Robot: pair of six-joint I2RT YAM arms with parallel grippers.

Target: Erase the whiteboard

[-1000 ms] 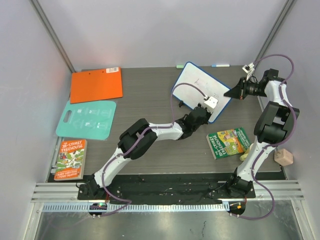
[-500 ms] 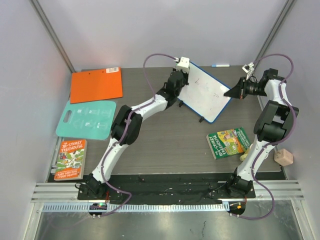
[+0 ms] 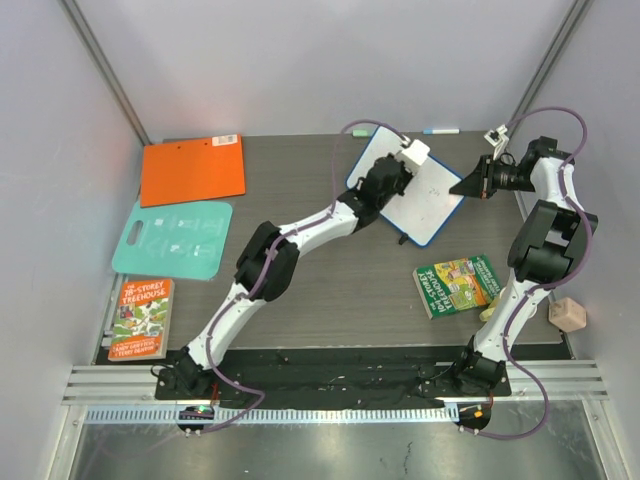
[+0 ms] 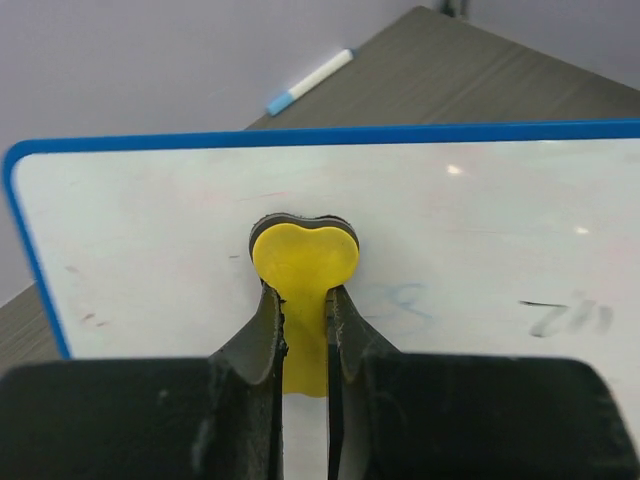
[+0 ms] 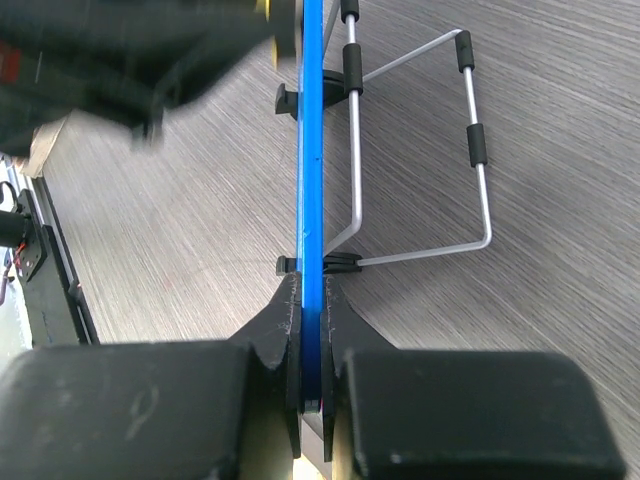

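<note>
Next, my left gripper wipes down the whiteboard, off it and down to release the eraser, since bare tabletop lies below, to the left in the top view.
The whiteboard, white with a blue frame, stands tilted at the back of the table. In the left wrist view its face carries faint dark and blue marks at the right. My left gripper is shut on a yellow eraser and presses it against the board's face. In the top view that gripper is over the board's upper middle. My right gripper is shut on the board's blue edge and holds it at its right corner. The wire stand shows behind.
An orange clipboard and a teal board lie at the left, with a book below them. A green book lies at the right, a tan block beyond it. Markers lie at the back edge.
My left gripper swept with the eraser from the board's lower right to its upper left, then back toward the upper middle. The right gripper and the board have held still.
</note>
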